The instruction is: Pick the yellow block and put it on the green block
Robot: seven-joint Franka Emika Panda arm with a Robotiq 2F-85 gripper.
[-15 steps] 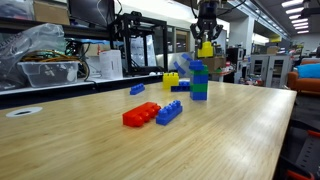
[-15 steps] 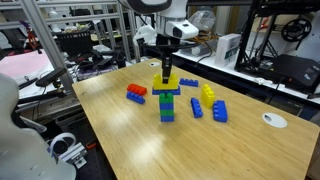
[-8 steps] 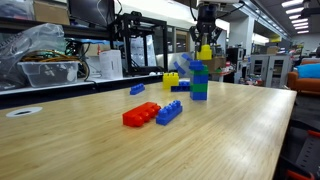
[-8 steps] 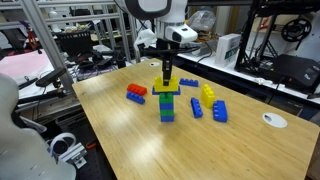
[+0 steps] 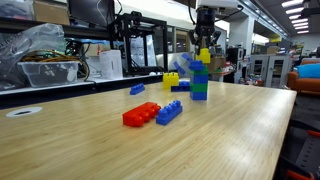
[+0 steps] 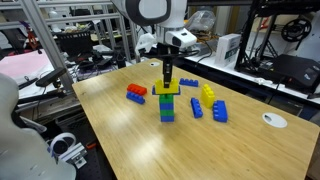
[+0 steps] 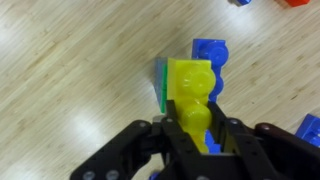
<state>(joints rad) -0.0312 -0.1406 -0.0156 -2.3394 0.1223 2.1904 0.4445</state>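
Observation:
My gripper goes down a little onto the top of the green block (image 7: 161,86) next and releases the yellow block (image 7: 190,90) there, since it already hangs over the stack.
My gripper (image 5: 204,44) (image 6: 167,74) is shut on the yellow block (image 5: 204,52) (image 6: 167,88) and holds it directly over a short stack of bricks. In the wrist view the yellow block (image 7: 190,90) sits between the closed fingers of the gripper (image 7: 195,130). An edge of the green block (image 7: 163,85) shows under its left side. The green block (image 5: 200,93) (image 6: 167,100) is part of that stack, together with blue bricks (image 5: 199,72). The yellow block is very close to the stack's top. I cannot tell whether they touch.
On the wooden table (image 5: 230,140) lie a red brick (image 5: 141,114) (image 6: 136,93), a blue brick (image 5: 169,112) (image 6: 219,110), a small blue brick (image 5: 137,89) and a taller yellow brick (image 5: 171,80) (image 6: 208,93). A white disc (image 6: 274,120) lies near one edge.
The gripper has come down slightly with the yellow block, closer to the top of the stack. The grip has not changed.

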